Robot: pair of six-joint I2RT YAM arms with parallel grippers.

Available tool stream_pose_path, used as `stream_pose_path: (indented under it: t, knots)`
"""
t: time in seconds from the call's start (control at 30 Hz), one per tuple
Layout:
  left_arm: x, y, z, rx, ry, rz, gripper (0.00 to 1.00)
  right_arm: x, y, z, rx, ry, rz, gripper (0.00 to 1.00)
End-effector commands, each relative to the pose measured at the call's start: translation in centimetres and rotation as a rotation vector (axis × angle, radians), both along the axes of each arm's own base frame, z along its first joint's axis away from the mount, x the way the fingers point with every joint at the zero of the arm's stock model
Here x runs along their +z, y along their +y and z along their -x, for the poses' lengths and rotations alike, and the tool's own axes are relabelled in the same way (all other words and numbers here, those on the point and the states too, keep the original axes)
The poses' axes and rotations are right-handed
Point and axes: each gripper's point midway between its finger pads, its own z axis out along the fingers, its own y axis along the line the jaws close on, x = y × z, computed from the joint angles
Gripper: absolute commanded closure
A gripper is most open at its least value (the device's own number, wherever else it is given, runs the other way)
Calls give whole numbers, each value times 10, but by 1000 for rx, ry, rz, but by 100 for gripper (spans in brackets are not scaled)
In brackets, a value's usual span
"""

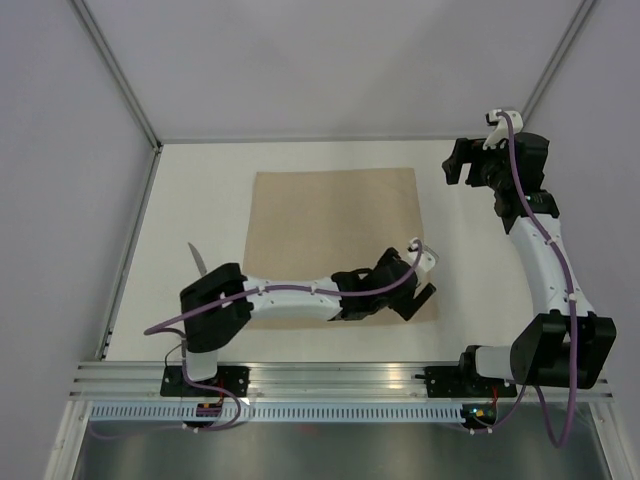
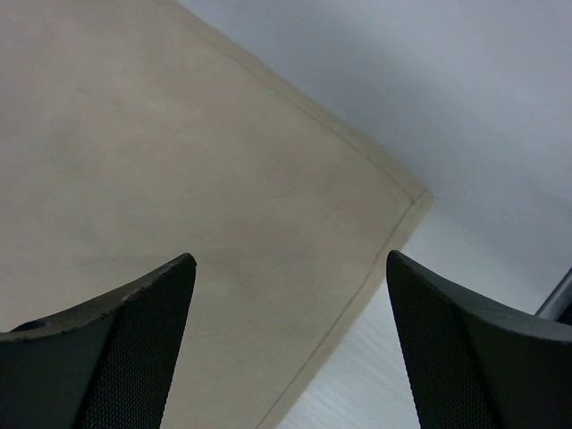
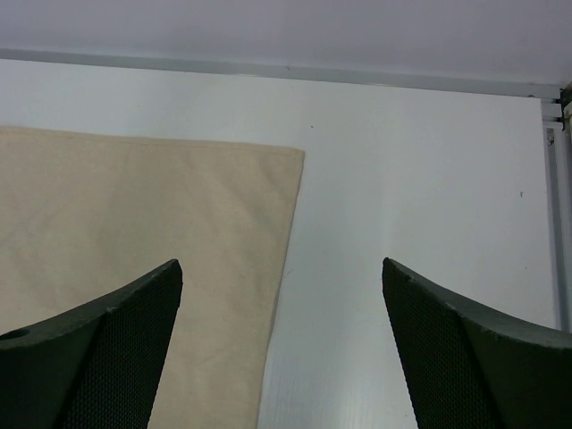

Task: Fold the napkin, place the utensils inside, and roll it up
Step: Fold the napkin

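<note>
My left gripper moves down, back and to the right in the top view, onto the napkin's hemmed near corner next.
The tan napkin [image 1: 335, 225] lies flat and unfolded in the middle of the white table. My left gripper [image 1: 422, 283] hovers open over its near right corner, reached across the napkin's near edge. The left wrist view shows the napkin [image 2: 179, 152] with a hemmed corner, and nothing between the open left gripper [image 2: 290, 257] fingers. My right gripper [image 1: 452, 166] is open beside the napkin's far right corner. From the right wrist, that napkin [image 3: 134, 206] corner lies ahead of the right gripper's open fingers [image 3: 281, 263]. One pale pointed utensil [image 1: 197, 256] lies left of the napkin, partly hidden by the left arm.
The white table [image 1: 200, 190] is boxed in by pale walls at the left, back and right. An aluminium rail [image 1: 340, 375] carrying both arm bases runs along the near edge. A metal edge strip [image 3: 556, 223] shows at the right.
</note>
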Motion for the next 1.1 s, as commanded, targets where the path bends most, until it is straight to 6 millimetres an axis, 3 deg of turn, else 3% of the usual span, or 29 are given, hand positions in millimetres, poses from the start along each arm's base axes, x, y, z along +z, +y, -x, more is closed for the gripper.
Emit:
stream_pose_path:
  t: [0.0,0.1,0.13,0.43,0.67,0.87,1.07]
  knots:
    - [13,-56,21,-63,-30,95,9,9,-6,-8,-35,-13,-5,3]
    - [11,-77,34,-78,-31,129,12,4,-6,-9,-38,1,-3,3]
    - [1,-82,38,-76,-20,126,14,4,-7,-10,-40,3,-4,3]
    - [-29,-102,49,-73,32,122,25,5,-6,-10,-38,1,-13,3]
    - [-52,-106,51,-64,42,68,30,3,-4,-10,-32,10,-23,4]
    - [-61,-112,54,-71,34,54,32,-1,-3,-11,-32,20,-29,4]
    - [-76,-107,53,-54,25,8,32,-6,-4,-13,-33,33,-29,4]
